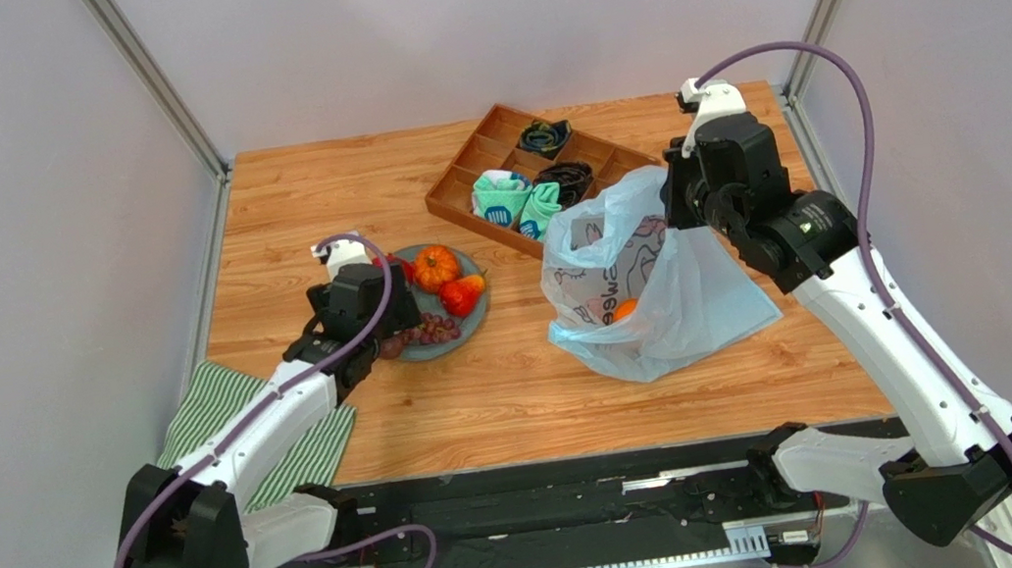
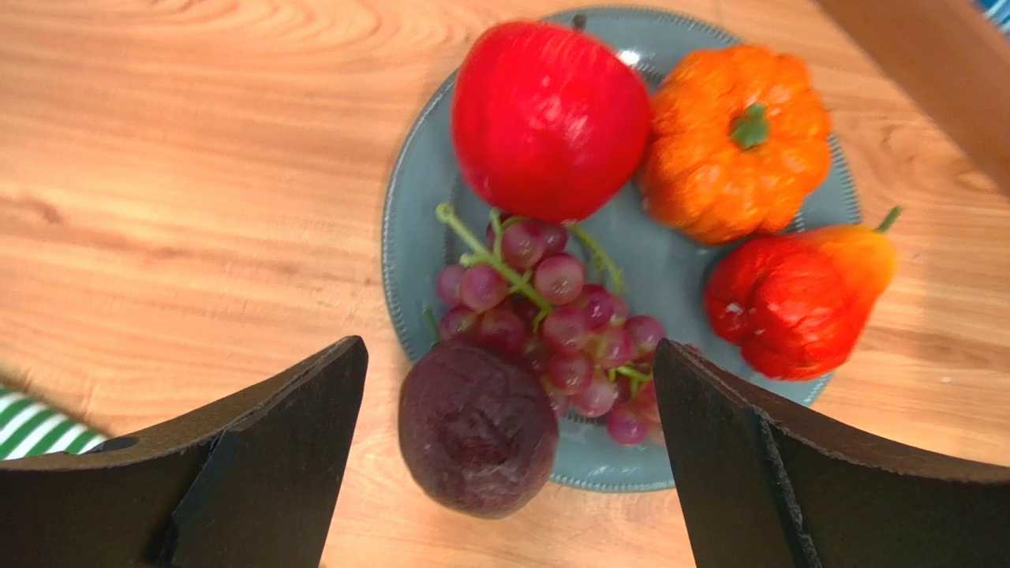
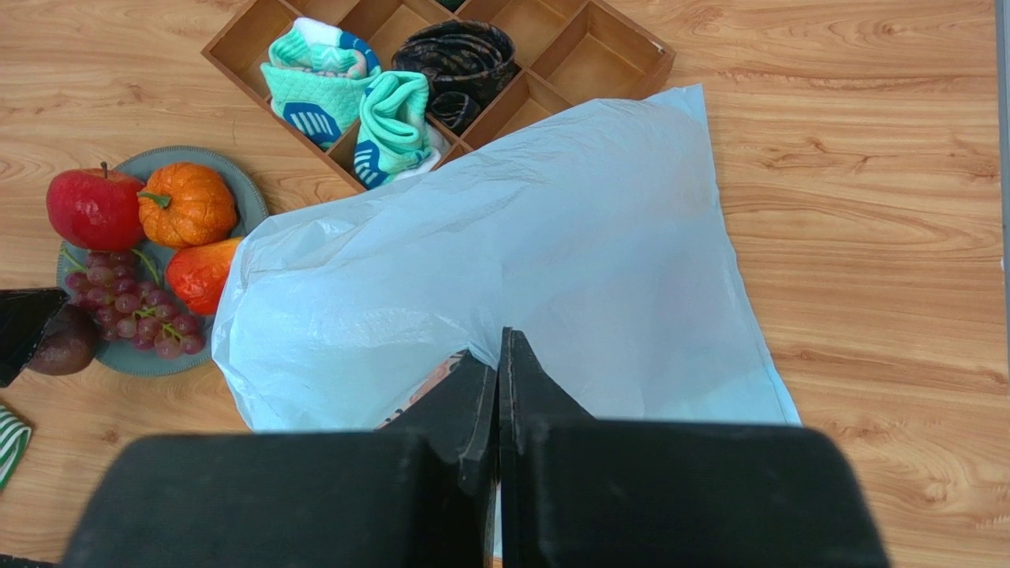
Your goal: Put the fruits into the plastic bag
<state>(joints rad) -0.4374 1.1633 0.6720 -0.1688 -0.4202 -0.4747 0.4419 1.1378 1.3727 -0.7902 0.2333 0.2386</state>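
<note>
The dark purple fruit (image 1: 392,346) (image 2: 477,428) at the plate's near rim is below my open left gripper, between its fingers, so I will next bring the gripper down over it and close.
On a grey plate (image 2: 670,272) lie a red apple (image 2: 548,118), a ribbed orange fruit (image 2: 735,148), a red-orange fruit (image 2: 792,302) and a dark red grape bunch (image 2: 557,320). A dark purple fruit (image 2: 477,428) rests at the plate's near rim. My left gripper (image 2: 510,349) hangs open just above it, one finger on either side, touching nothing. The light-blue plastic bag (image 1: 646,279) stands on the table, held up by its top edge in my shut right gripper (image 3: 498,337). An orange (image 1: 627,309) shows through the bag's open mouth.
A wooden compartment tray (image 1: 474,170) with teal cloth items and dark bundles stands behind the bag, close to the plate. A green-striped cloth (image 1: 225,413) lies at the table's near left corner, under the left arm. Metal frame posts rise at the back corners.
</note>
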